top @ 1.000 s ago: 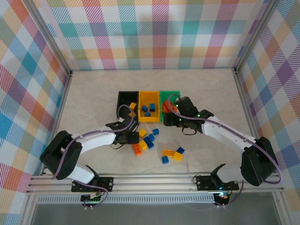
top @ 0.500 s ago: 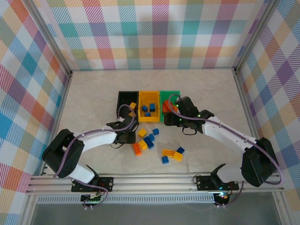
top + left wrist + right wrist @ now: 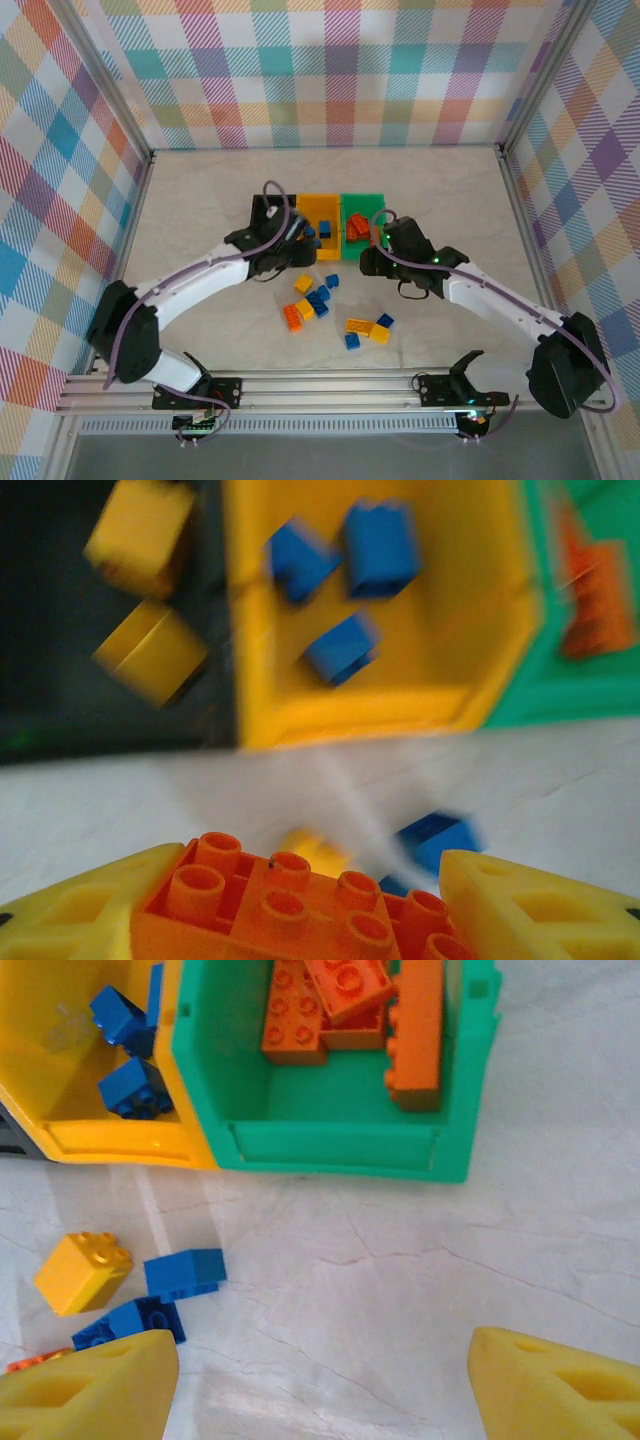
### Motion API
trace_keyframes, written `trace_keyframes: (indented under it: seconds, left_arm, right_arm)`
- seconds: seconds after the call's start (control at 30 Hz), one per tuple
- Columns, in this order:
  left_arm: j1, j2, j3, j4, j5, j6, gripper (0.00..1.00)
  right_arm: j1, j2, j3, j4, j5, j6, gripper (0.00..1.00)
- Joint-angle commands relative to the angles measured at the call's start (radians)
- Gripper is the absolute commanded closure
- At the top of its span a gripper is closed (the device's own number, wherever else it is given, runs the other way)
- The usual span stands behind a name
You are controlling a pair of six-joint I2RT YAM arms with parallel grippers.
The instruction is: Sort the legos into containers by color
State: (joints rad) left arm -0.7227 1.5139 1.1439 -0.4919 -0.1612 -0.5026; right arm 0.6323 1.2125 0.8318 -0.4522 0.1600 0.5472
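The orange lego in my left gripper will go outward next, past the yellow bin and over the green bin (image 3: 362, 226) (image 3: 592, 630). I will release it there because orange legos lie there.
My left gripper (image 3: 310, 885) is shut on an orange lego (image 3: 290, 905), held above the table just in front of the containers. In the top view the left gripper (image 3: 288, 240) hangs over the near edge where the black bin (image 3: 262, 208) meets the yellow bin (image 3: 322, 206). The black bin (image 3: 60, 610) holds two yellow legos (image 3: 150, 665). Three blue legos (image 3: 340, 645) lie in the yellow bin (image 3: 350, 715). Orange legos (image 3: 350, 1010) lie in the green bin (image 3: 340, 1145). My right gripper (image 3: 320, 1390) stands open over bare table in front of the green bin.
Several loose legos lie between the arms: yellow ones (image 3: 303, 284), blue ones (image 3: 318, 298), an orange one (image 3: 292, 318), and a flat orange-yellow one (image 3: 358, 325). Checked walls enclose the table on three sides. Bare table stretches behind and beside the bins.
My left gripper closed on the orange lego and carried it from the loose pile up to the bins. The right gripper drew back a little from the green bin.
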Motion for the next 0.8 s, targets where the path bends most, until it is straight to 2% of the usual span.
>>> trace_keyframes:
  seconds: [0.0, 0.27, 0.43, 0.63, 0.77]
  left_arm:
    - [-0.025, 0.142, 0.146, 0.004, 0.039, 0.039, 0.48]
    - [-0.034, 0.510, 0.620, -0.079, 0.061, 0.085, 0.50]
    - [-0.040, 0.653, 0.823, -0.138, 0.069, 0.078, 0.49]
    - [-0.043, 0.680, 0.915, -0.151, 0.089, 0.055, 0.18]
    - [-0.059, 0.613, 0.913, -0.139, 0.098, 0.051, 0.10]
  right_arm:
    - [-0.006, -0.049, -0.046, -0.045, 0.038, 0.030, 0.23]
    - [-0.009, -0.135, -0.115, -0.080, 0.047, 0.046, 0.23]
    - [-0.010, -0.144, -0.126, -0.078, 0.038, 0.049, 0.22]
    - [-0.009, -0.145, -0.126, -0.086, 0.006, 0.050, 0.20]
    - [-0.010, -0.129, -0.136, -0.136, -0.010, 0.130, 0.22]
